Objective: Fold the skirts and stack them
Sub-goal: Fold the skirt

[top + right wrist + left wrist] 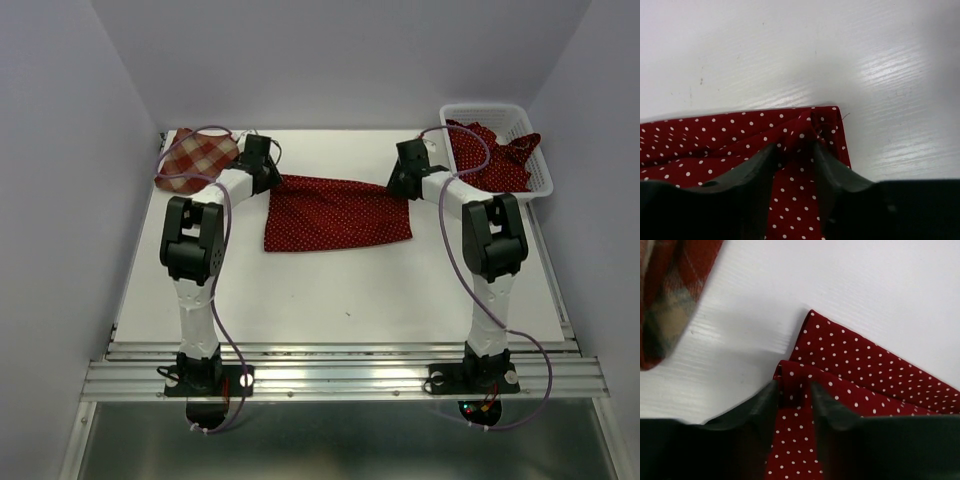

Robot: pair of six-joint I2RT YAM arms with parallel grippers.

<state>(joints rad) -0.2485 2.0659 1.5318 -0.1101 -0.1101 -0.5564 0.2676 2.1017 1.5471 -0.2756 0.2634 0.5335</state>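
My right gripper is at the puckered corner and should next lift back off it, then come down with its fingers on both sides of the middle of the basket-side edge [409,216], because the table beside that edge is bare.
A dark red polka-dot skirt [338,213] lies folded flat in the middle of the table. My left gripper [272,180] is at its far left corner and my right gripper [400,180] at its far right corner. In the left wrist view the gripper [793,390] has its jaws a little apart, astride a raised fold of the skirt [865,365]. The right wrist view shows the same: the gripper [795,150] stands open over a puckered corner of the skirt [715,145]. A plaid skirt [198,157] [670,295] lies at the far left. Another polka-dot skirt [490,155] sits in the basket.
The white mesh basket [545,180] stands at the far right corner of the white table [350,290]. Grey walls close in the table on three sides. Purple cables loop off both arms.
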